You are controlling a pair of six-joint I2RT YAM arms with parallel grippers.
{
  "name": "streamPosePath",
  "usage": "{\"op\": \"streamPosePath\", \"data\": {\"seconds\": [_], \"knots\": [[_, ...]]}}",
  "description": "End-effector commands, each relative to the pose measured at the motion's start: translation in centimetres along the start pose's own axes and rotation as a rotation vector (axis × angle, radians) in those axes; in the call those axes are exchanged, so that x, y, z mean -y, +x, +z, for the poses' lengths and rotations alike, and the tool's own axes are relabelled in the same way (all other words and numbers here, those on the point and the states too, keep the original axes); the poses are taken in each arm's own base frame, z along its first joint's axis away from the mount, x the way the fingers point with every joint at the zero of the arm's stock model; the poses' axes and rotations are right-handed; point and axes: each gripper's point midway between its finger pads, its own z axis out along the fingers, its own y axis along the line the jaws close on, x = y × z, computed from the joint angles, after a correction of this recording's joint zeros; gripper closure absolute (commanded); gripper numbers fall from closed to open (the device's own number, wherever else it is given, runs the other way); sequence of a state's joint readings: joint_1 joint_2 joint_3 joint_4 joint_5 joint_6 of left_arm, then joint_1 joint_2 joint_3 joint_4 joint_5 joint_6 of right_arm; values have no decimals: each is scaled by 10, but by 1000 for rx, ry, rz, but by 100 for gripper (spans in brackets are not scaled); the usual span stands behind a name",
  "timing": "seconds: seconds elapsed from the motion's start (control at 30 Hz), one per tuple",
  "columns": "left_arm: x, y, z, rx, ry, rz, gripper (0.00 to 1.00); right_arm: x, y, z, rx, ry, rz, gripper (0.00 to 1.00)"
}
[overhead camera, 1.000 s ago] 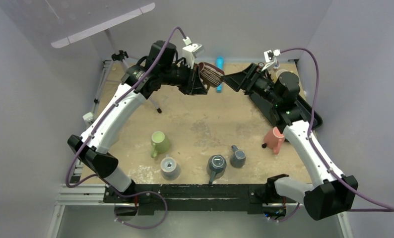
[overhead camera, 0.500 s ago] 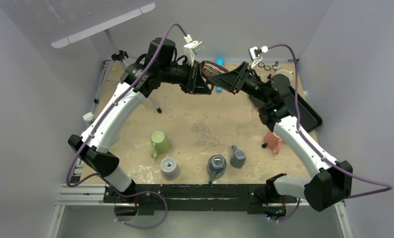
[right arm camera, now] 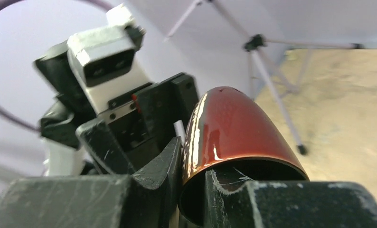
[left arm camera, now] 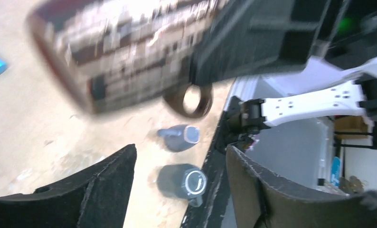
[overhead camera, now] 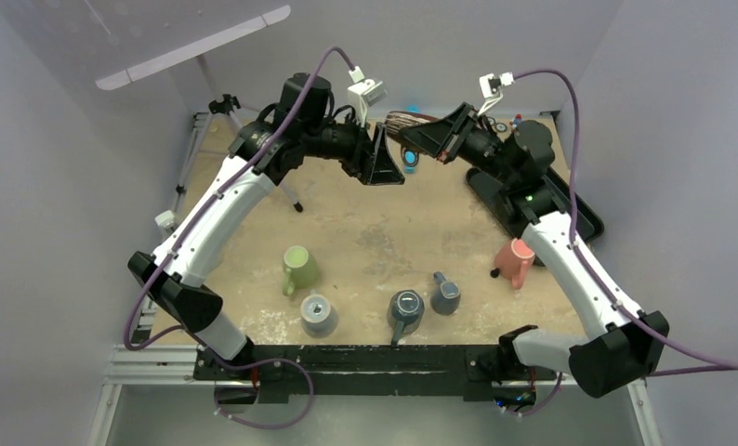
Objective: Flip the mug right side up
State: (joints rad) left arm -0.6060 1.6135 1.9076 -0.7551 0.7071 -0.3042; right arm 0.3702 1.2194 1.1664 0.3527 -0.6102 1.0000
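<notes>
My right gripper is holding the brown mug, which hangs on its side, so it will turn to point down next and lower over the black tray's far corner to release.
A glossy brown mug hangs in the air over the back of the table, lying roughly on its side. My right gripper is shut on its rim: one finger is inside the mouth and one is outside against the wall. In the right wrist view the right gripper pinches that wall. My left gripper stands open just below and left of the mug, apart from it. In the left wrist view the left gripper holds nothing, and the blurred mug with its handle fills the top.
On the table near the front stand a green mug, a grey mug, a dark blue mug, a blue-grey mug and a salmon mug. A black tray lies at the right. A small tripod stands back left.
The right gripper closed on the mug's rim. The left gripper opened and let go. The mug has moved slightly up and back with the right arm.
</notes>
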Motion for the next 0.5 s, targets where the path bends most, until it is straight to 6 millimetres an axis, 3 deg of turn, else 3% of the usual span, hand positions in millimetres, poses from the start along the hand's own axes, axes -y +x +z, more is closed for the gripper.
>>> {"op": "streamPosePath", "data": {"seconds": [0.0, 0.2, 0.37, 0.47], "knots": [[-33, 6, -12, -4, -162, 123, 21, 39, -37, -22, 65, 305, -186, 100], [-54, 18, -17, -35, -266, 148, 16, 127, -67, -75, 11, 697, -321, 100], [-71, 31, -28, -86, -354, 196, 15, 226, -75, -126, -292, 1153, -497, 100], [-72, 45, -31, -122, -350, 189, 15, 263, -81, -143, -435, 1261, -557, 100]]}}
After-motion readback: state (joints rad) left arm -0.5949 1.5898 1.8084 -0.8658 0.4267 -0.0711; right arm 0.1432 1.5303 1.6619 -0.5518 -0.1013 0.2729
